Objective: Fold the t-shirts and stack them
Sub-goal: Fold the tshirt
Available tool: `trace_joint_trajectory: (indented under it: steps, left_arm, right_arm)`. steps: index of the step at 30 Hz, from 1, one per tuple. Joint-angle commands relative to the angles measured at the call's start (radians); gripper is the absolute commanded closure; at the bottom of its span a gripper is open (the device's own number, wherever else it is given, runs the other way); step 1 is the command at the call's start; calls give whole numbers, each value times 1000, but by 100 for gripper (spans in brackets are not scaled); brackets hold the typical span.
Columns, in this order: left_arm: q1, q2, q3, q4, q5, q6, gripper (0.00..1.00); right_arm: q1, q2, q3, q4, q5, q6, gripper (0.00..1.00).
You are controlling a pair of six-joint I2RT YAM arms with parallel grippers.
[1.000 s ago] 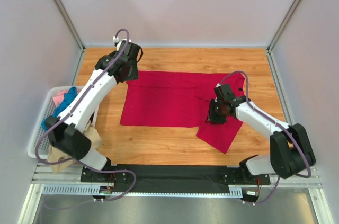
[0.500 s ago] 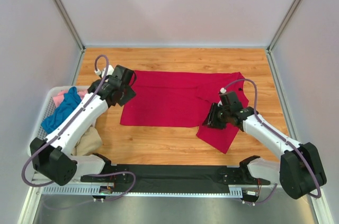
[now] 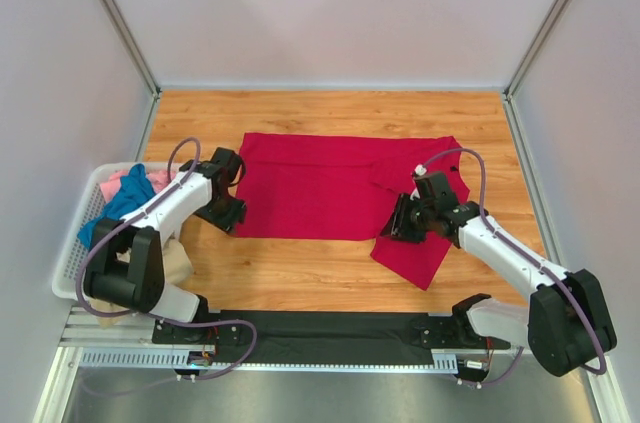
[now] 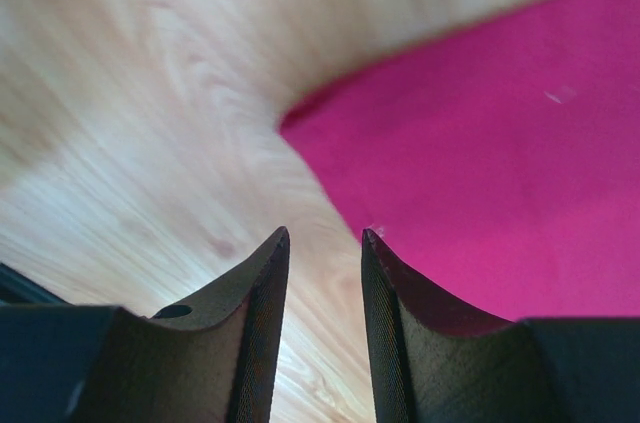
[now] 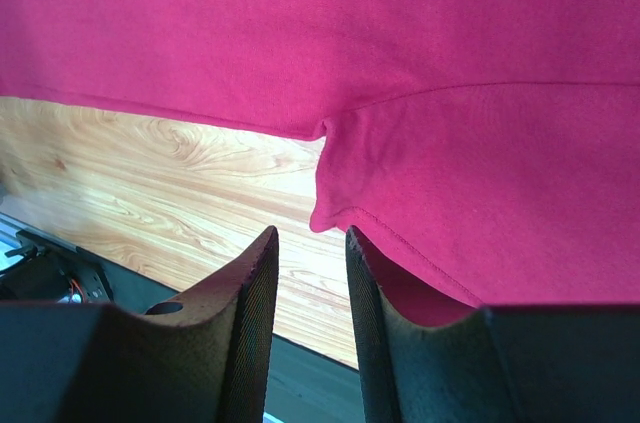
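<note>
My left gripper moves down and toward the basket onto the shirt's edge at its near corner next. Bare wood shows between my gripper's fingers, short of that corner.
The crimson t-shirt (image 3: 320, 188) lies spread flat across the table, with one sleeve (image 3: 415, 253) folded toward the near edge. My left gripper (image 3: 232, 218) is low at the shirt's near left corner (image 4: 300, 123). It is open, and only bare wood shows between its fingers (image 4: 255, 313). My right gripper (image 3: 390, 228) sits at the armpit, just short of the sleeve's hem corner (image 5: 325, 218). It is open and holds no cloth. Teal (image 3: 122, 205), pink (image 3: 125, 179) and tan (image 3: 175, 261) t-shirts lie heaped in the basket.
The white lattice basket (image 3: 68, 273) stands off the table's left edge. A black strip (image 3: 330, 328) with the arm bases runs along the near edge. Pale walls and metal posts close in the other sides.
My left arm has swung back from the shirt's far left corner to its near left corner, and its jaws have narrowed. The right gripper shifted slightly at the sleeve, then held still.
</note>
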State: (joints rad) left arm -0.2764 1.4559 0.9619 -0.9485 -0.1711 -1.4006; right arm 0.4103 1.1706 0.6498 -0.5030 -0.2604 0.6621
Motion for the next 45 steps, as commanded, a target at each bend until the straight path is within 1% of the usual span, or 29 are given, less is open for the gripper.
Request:
trace_joint_trajectory:
  steps: [1,4,7,10,11,13,16,20,23,27,29,30,32,33,34,36,38,39,40,41,42,43,45]
  left_arm:
    - [17,-52,-46,10,13,-83,57]
    - [17,-83,-92,40,-17,-107,57]
    - [20,-106,-153,92,-91,-138,57]
    - [43,-126,-227,184,-88,-143,56]
    - [43,-132,-244,220,-88,-133,54]
    - [43,-144,-290,339,-88,-112,50]
    - [45,-143,-310,388,-96,-91,46]
    - [45,-121,-295,398,-113,-78,43]
    - [45,-109,-295,367,-117,-101,45]
    - [45,-89,-299,341,-90,-113,56]
    - [45,-86,-298,337,-84,-115,64]
    - [45,-88,-298,341,-76,-104,72]
    - [45,-92,-298,347,-70,-91,83]
    - [45,-107,-292,346,-70,-81,95]
    - [45,-120,-289,343,-73,-80,100]
    - [45,-166,-273,340,-88,-71,100]
    - [45,-199,-255,332,-103,-49,100]
    - [45,-221,-232,323,-117,-38,100]
    - [45,-227,-218,314,-125,-32,100]
    - [45,-232,-204,285,-131,-25,100]
    - [45,-235,-180,275,-137,-17,100]
    - [45,-232,-170,268,-139,-8,100]
    - [45,-221,-155,255,-137,5,100]
  right_arm:
    - [5,0,48,23,-16,-22,65]
    - [5,21,54,26,-31,-38,65]
    - [5,20,48,24,-37,-39,65]
    - [4,-9,57,-9,-22,-35,65]
    - [5,-23,62,-37,-10,-35,65]
    - [4,-73,79,-80,33,-36,65]
    - [4,-117,111,-114,67,-36,64]
    - [5,-126,134,-137,72,-39,64]
    - [4,-127,145,-164,85,-48,64]
    - [5,-146,149,-190,113,-13,64]
    - [5,-149,163,-230,130,13,65]
    - [5,-149,186,-253,176,46,65]
    - [5,-149,214,-345,240,85,65]
    - [5,-149,244,-383,321,100,65]
    - [4,-155,254,-461,352,141,65]
    - [5,-175,255,-509,389,171,65]
    - [5,-224,229,-522,385,186,65]
    - [8,-236,222,-537,406,194,65]
    - [5,-255,215,-610,432,209,65]
    - [5,-264,211,-665,472,317,66]
    - [5,-275,203,-727,551,386,65]
    - [4,-278,189,-821,567,448,66]
    - [5,-273,185,-896,616,563,66]
